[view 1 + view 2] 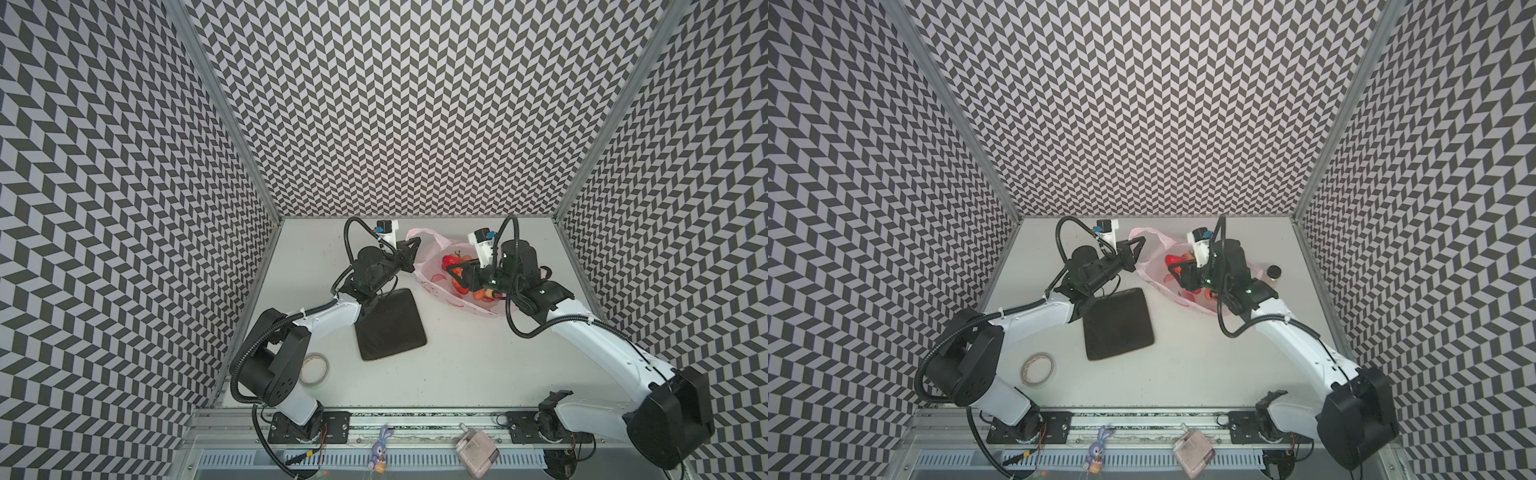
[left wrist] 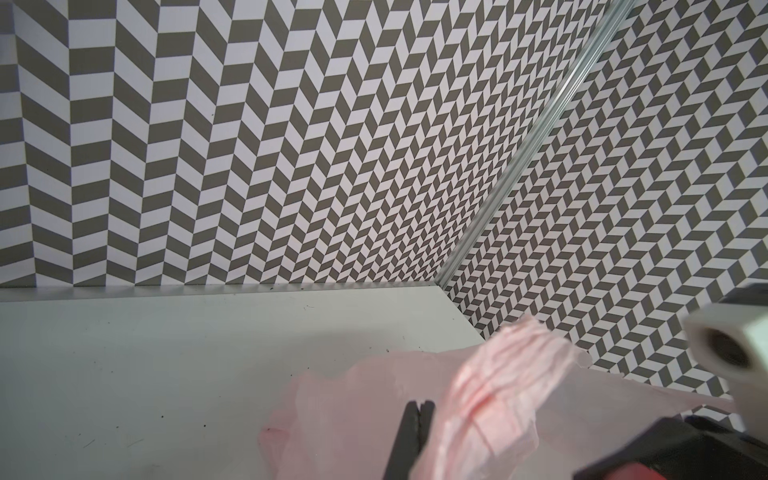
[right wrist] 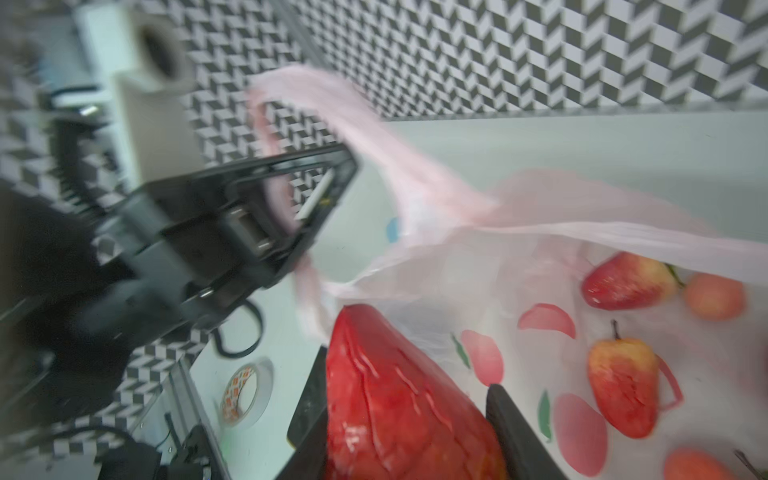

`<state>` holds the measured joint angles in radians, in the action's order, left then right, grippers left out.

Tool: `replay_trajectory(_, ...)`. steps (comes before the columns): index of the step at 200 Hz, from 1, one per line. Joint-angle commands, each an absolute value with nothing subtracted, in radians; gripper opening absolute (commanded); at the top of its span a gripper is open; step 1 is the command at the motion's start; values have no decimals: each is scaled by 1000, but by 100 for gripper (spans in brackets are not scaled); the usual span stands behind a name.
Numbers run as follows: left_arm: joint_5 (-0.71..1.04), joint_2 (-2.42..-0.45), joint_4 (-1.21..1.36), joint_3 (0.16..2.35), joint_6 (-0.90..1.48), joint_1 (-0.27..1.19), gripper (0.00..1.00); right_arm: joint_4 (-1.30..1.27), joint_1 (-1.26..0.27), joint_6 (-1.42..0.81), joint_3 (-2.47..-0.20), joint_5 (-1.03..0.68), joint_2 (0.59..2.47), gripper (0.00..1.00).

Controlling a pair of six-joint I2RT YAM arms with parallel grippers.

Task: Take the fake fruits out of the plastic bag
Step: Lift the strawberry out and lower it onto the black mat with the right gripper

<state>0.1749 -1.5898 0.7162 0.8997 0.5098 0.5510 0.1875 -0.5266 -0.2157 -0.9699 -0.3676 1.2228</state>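
Observation:
The empty dark plate (image 1: 403, 326) (image 3: 310, 401) lies back from my right gripper and below it. The gripper needs to carry the strawberry back past the bag's rim, then lower it and let it go.
The pale-pink plastic bag (image 1: 440, 286) lies open at the back of the table, printed with red marks. My left gripper (image 1: 414, 243) is shut on the bag's rim by a loop handle (image 2: 498, 386) and holds it up; its fingertips (image 2: 419, 405) are pressed together. My right gripper (image 3: 407, 390) reaches into the bag's mouth, shut on a big glossy red fruit (image 3: 399, 399), which also shows in both top views (image 1: 451, 262) (image 1: 1173, 261). More fake fruits lie inside the bag: two red-and-yellow ones (image 3: 627, 286) (image 3: 623, 386) and two orange balls (image 3: 714, 296).
A square dark plate (image 1: 390, 328) lies in front of the bag, partly under the left arm. A tape roll (image 1: 313, 369) sits near the left arm's base. A small dark-lidded jar (image 1: 1273, 272) stands behind the right arm. Patterned walls enclose the table.

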Motion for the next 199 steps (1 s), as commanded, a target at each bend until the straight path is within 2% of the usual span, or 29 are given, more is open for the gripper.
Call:
replay_trajectory(1,191,-1600,716,912,501,537,0,112,-660,-6,-920,-341,1155,36)
replay_trajectory(27,200,-1591,706,909,496,531,0,34,-804,66,-833,-271,1172,36)
replay_trajectory(70,202,-1578,695,894,489,525,0,-98,-939,58,-782,-139,1349,36)
replay_trajectory(105,203,-1569,678,888,484,518,0,-139,-957,19,-825,-49,1531,35)
replay_trajectory(153,181,-1550,664,872,493,517,0,-181,-959,-27,-845,3,1676,36)
replay_trajectory(199,177,-1540,663,865,497,518,0,-186,-960,-45,-870,-2,1754,50)
